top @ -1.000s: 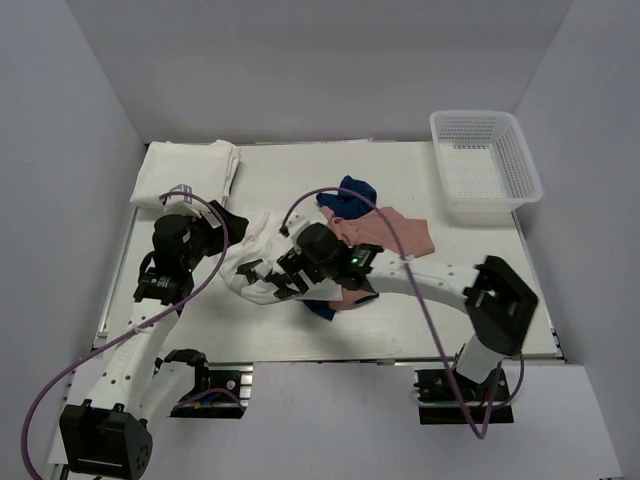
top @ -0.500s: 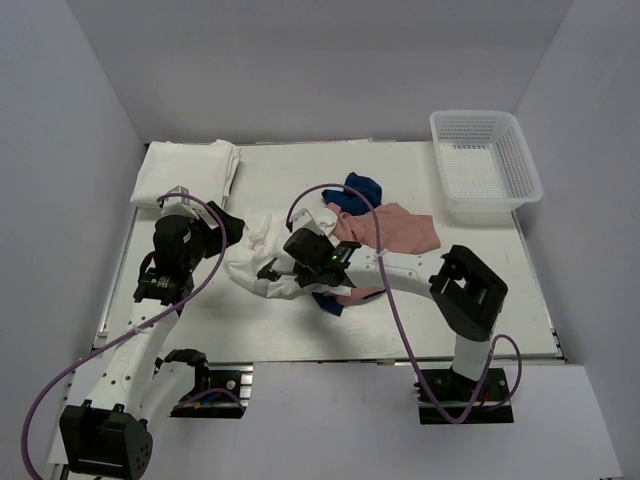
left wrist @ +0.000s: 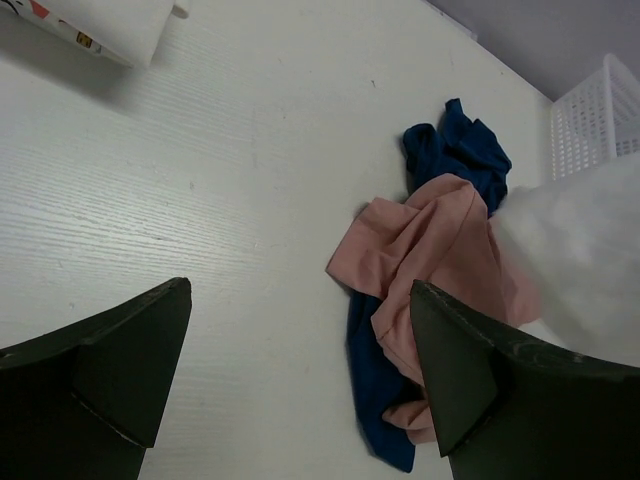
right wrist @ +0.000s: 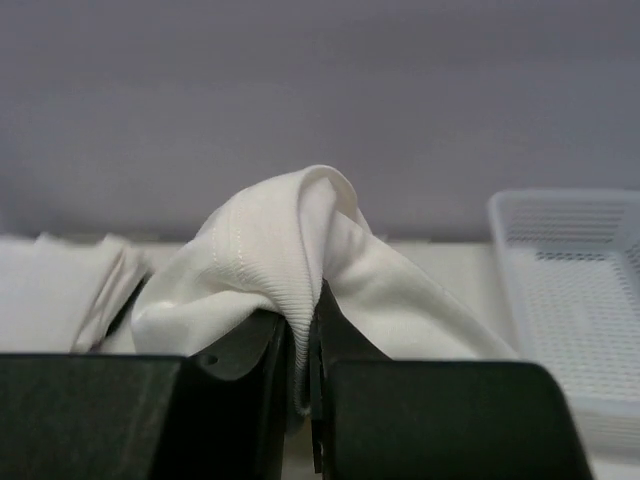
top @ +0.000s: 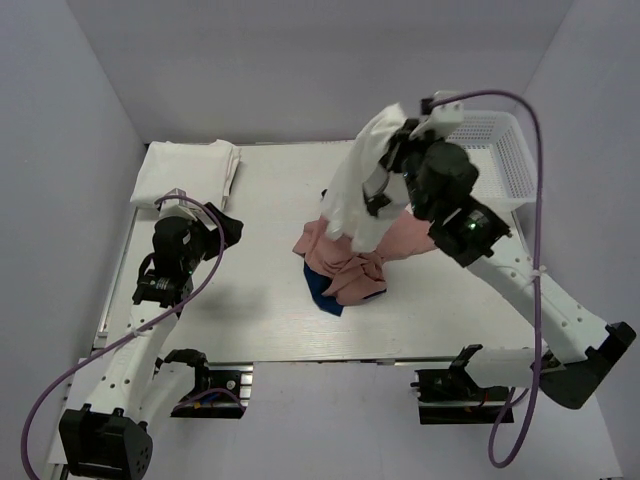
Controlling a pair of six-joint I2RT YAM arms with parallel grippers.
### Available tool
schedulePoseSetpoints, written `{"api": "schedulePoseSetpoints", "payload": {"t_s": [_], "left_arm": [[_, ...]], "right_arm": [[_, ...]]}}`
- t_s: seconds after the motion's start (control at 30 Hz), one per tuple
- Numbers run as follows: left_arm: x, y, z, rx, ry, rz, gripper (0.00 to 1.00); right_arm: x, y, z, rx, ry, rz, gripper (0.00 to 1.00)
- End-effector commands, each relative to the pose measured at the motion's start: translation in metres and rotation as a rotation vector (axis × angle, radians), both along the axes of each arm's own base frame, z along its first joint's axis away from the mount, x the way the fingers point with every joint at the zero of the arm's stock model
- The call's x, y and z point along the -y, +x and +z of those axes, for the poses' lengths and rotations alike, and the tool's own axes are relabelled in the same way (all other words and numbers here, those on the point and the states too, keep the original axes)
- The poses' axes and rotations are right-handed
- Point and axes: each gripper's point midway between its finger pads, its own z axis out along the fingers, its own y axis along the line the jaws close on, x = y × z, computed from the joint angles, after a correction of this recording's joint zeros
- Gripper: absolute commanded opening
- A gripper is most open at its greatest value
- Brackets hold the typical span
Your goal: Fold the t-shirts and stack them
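I will swing my right gripper down over the mesh basket [top: 493,158], below and right in the top view, to release the white t-shirt.
My right gripper [top: 393,150] [right wrist: 304,372] is raised high over the table's back right, shut on the ribbed edge of a white t-shirt [top: 356,195] [right wrist: 290,250]. The shirt hangs down from it in a loose bunch [left wrist: 585,255]. Beneath it on the table lie a crumpled dusty pink t-shirt [top: 347,268] [left wrist: 435,245] and a navy blue t-shirt [top: 322,291] [left wrist: 462,152], tangled together. A folded white t-shirt [top: 187,170] [right wrist: 55,290] rests at the back left corner. Low at the left stands my left gripper [top: 226,226] [left wrist: 300,300], open and empty, pointing towards the pile.
A white plastic mesh basket [top: 507,175] [left wrist: 598,112] [right wrist: 575,265] stands at the back right, just behind the raised right arm. Grey walls close in the table on three sides. The right arm's purple cable [top: 535,200] loops above the basket.
The right gripper shut on the white t-shirt at the table's middle left, then lifted it up and to the right, off the pink and navy shirts. The left arm stayed still.
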Motion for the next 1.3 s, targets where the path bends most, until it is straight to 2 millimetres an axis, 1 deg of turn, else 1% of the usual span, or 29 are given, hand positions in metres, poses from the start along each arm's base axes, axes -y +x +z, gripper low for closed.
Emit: {"api": "schedulePoseSetpoints", "payload": {"t_s": [0.0, 0.03, 0.07, 0.1, 0.17, 0.2, 0.27, 0.3, 0.33, 0.37, 0.4, 0.47, 0.5, 0.53, 0.57, 0.63, 0.7, 0.73, 0.8, 0.9, 0.97, 1.0, 1.07, 1.1, 1.13, 1.17, 1.2, 1.23, 1.27], "left_arm": [[-0.002, -0.002, 0.009, 0.018, -0.011, 0.019, 1.00], [-0.002, -0.001, 0.006, 0.009, -0.010, 0.019, 1.00], [-0.001, 0.000, 0.008, 0.018, -0.011, 0.019, 1.00], [-0.001, 0.000, 0.008, 0.018, -0.011, 0.019, 1.00], [-0.001, 0.001, 0.008, 0.007, -0.010, 0.019, 1.00], [-0.001, 0.001, 0.008, 0.007, -0.010, 0.019, 1.00], [-0.001, 0.001, 0.005, -0.002, -0.008, 0.019, 1.00], [-0.003, 0.001, 0.000, -0.011, -0.004, 0.028, 1.00], [-0.003, 0.001, 0.000, -0.011, -0.004, 0.028, 1.00], [-0.004, 0.002, -0.002, -0.019, 0.001, 0.036, 1.00], [-0.004, 0.004, 0.000, -0.018, 0.001, 0.037, 1.00], [-0.006, 0.004, 0.000, -0.017, 0.005, 0.045, 1.00], [-0.006, 0.005, -0.003, -0.028, 0.006, 0.045, 1.00], [-0.008, 0.006, -0.003, -0.027, 0.011, 0.056, 1.00], [-0.008, 0.007, -0.007, -0.039, 0.013, 0.056, 1.00], [-0.007, 0.008, -0.011, -0.051, 0.015, 0.056, 1.00], [-0.007, 0.010, -0.010, -0.053, 0.024, 0.052, 1.00], [-0.009, 0.010, -0.016, -0.075, 0.031, 0.061, 1.00], [-0.009, 0.011, -0.019, -0.084, 0.033, 0.061, 1.00], [-0.009, 0.012, -0.025, -0.104, 0.036, 0.060, 1.00], [-0.009, 0.013, -0.021, -0.095, 0.035, 0.060, 1.00], [-0.009, 0.014, -0.024, -0.105, 0.037, 0.060, 1.00], [-0.009, 0.014, -0.024, -0.105, 0.037, 0.060, 1.00], [-0.009, 0.014, -0.024, -0.105, 0.037, 0.060, 1.00], [-0.009, 0.014, -0.022, -0.107, 0.037, 0.060, 1.00], [-0.009, 0.014, -0.022, -0.107, 0.037, 0.060, 1.00], [-0.009, 0.014, -0.022, -0.107, 0.037, 0.060, 1.00], [-0.009, 0.014, -0.022, -0.107, 0.037, 0.060, 1.00], [-0.007, 0.013, -0.022, -0.108, 0.032, 0.051, 1.00]], "right_arm": [[0.057, 0.020, 0.071, 0.154, 0.067, -0.193, 0.00], [0.075, 0.029, 0.076, 0.162, 0.021, -0.243, 0.00], [0.079, 0.041, 0.082, 0.165, 0.017, -0.270, 0.00], [0.114, 0.051, 0.099, 0.192, 0.026, -0.360, 0.00], [0.124, 0.069, 0.104, 0.167, -0.014, -0.382, 0.00], [0.142, 0.083, 0.117, 0.177, -0.005, -0.425, 0.00], [0.161, 0.110, 0.119, 0.143, -0.027, -0.441, 0.00], [0.167, 0.149, 0.088, 0.073, -0.067, -0.452, 0.00], [0.190, 0.145, 0.122, 0.139, -0.027, -0.493, 0.00], [0.204, 0.153, 0.115, 0.113, -0.020, -0.502, 0.00], [0.205, 0.174, 0.099, 0.087, -0.033, -0.486, 0.00], [0.230, 0.187, 0.090, 0.082, -0.008, -0.497, 0.00], [0.236, 0.198, 0.074, 0.054, -0.011, -0.497, 0.00], [0.262, 0.202, 0.066, 0.043, 0.003, -0.538, 0.00], [0.259, 0.209, 0.057, 0.031, 0.014, -0.513, 0.00], [0.295, 0.221, 0.029, -0.021, 0.026, -0.568, 0.00], [0.305, 0.230, 0.004, -0.070, 0.030, -0.580, 0.00], [0.320, 0.234, -0.017, -0.109, 0.024, -0.611, 0.00], [0.335, 0.239, -0.034, -0.125, 0.018, -0.646, 0.00], [0.339, 0.255, -0.096, -0.245, 0.000, -0.636, 0.00], [0.338, 0.261, -0.126, -0.296, -0.001, -0.612, 0.00], [0.326, 0.266, -0.145, -0.332, 0.001, -0.545, 0.00], [0.320, 0.270, -0.180, -0.394, -0.004, -0.517, 0.00], [0.315, 0.271, -0.187, -0.408, 0.003, -0.484, 0.04], [0.313, 0.273, -0.203, -0.441, 0.005, -0.470, 0.20], [0.309, 0.275, -0.203, -0.442, 0.009, -0.444, 0.63], [0.308, 0.271, -0.211, -0.480, -0.005, -0.433, 0.90], [0.308, 0.271, -0.210, -0.488, -0.005, -0.439, 0.90], [0.307, 0.272, -0.197, -0.469, -0.007, -0.446, 0.90]]}}
